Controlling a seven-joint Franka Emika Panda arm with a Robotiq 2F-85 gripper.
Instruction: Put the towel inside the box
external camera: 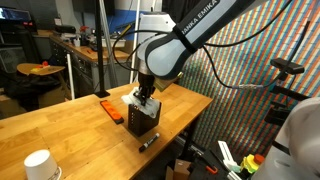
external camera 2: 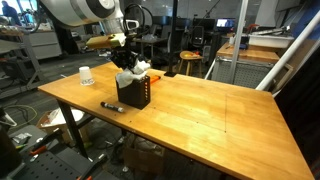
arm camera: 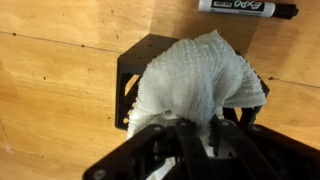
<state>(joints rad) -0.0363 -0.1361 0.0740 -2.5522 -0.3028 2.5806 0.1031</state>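
The towel still bunches above the box's rim, so the gripper next needs to bring the towel's upper fold down into the opening of the black box (external camera: 144,105).
A white towel (arm camera: 195,80) hangs over and into a black open-topped box (arm camera: 130,85) on the wooden table. The box also shows in both exterior views (external camera: 143,120) (external camera 2: 135,93), with the towel bunched at its top (external camera 2: 128,76). My gripper (arm camera: 187,135) is right above the box and its fingers are shut on the towel's upper fold. In an exterior view the gripper (external camera: 146,98) sits just over the box mouth.
A black marker (arm camera: 248,9) lies on the table beside the box, also seen in both exterior views (external camera: 148,143) (external camera 2: 112,106). An orange object (external camera: 110,110) lies behind the box. A white cup (external camera: 38,165) (external camera 2: 86,75) stands near a table corner.
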